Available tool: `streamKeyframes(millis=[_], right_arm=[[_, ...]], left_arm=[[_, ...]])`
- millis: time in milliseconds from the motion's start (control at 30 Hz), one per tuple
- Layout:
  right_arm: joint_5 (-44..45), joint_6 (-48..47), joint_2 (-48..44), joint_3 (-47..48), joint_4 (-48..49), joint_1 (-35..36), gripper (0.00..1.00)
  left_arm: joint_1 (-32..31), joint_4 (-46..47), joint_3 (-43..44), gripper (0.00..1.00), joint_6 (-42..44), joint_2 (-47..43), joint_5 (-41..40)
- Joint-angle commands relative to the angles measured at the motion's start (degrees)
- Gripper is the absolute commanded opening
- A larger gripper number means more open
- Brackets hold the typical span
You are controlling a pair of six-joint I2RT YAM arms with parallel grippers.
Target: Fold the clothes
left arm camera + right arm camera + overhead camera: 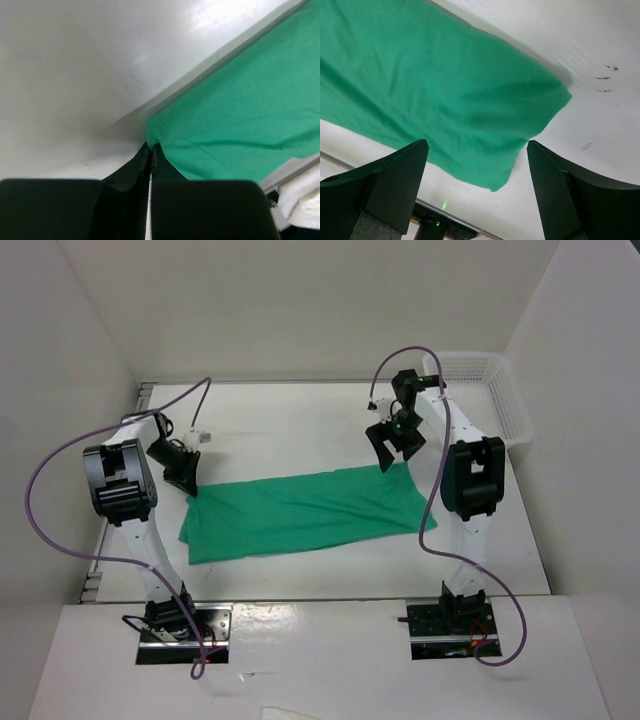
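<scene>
The T-shirt's other far corner is already pinched in my left gripper, so I will bring my open right gripper down onto the T-shirt's far corner nearest the basket point(557, 98) and close it.
The clothes point(310, 512) are one emerald-green T-shirt, lying on the white table as a long flat band that runs left to right. My left gripper point(190, 490) sits at the band's far left corner. In the left wrist view its jaws are pressed together point(150, 147) with the puckered corner of the shirt point(240, 110) pinched at their tips. My right gripper point(397, 455) hovers over the far right corner. In the right wrist view it stands wide open point(476, 143), with the shirt's corner point(445, 90) below and between its fingers, untouched.
A white mesh basket point(500, 390) stands at the back right, close behind the right arm. White walls close in the table on the left, back and right. Purple cables loop off both arms.
</scene>
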Motion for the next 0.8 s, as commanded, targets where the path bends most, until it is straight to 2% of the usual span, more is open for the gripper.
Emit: streamKeyframes(millis=[0, 100, 400, 633, 767], right_arm=[[2.8, 1.1, 2.9, 2.4, 2.6, -0.8, 0.88], [2.8, 1.1, 4.1, 3.0, 4.5, -1.5, 0.88], [2.1, 2.9, 7.4, 2.0, 8.2, -5.8, 0.87], [0.6, 2.4, 9.7, 0.7, 8.3, -6.3, 0.79], [-3.1, 1.8, 10.3, 1.3, 7.5, -6.9, 0.68]], left_arm=[[1.0, -0.7, 5.6, 0.00, 0.2, 2.2, 1.2], [1.0, -1.8, 8.4, 0.00, 0.2, 3.5, 1.2], [2.0, -1.3, 7.3, 0.00, -0.4, 3.5, 1.7], [2.6, -1.3, 5.6, 0.00, -0.9, 3.5, 1.1], [2.6, -1.3, 6.1, 0.00, -0.9, 3.5, 1.1]])
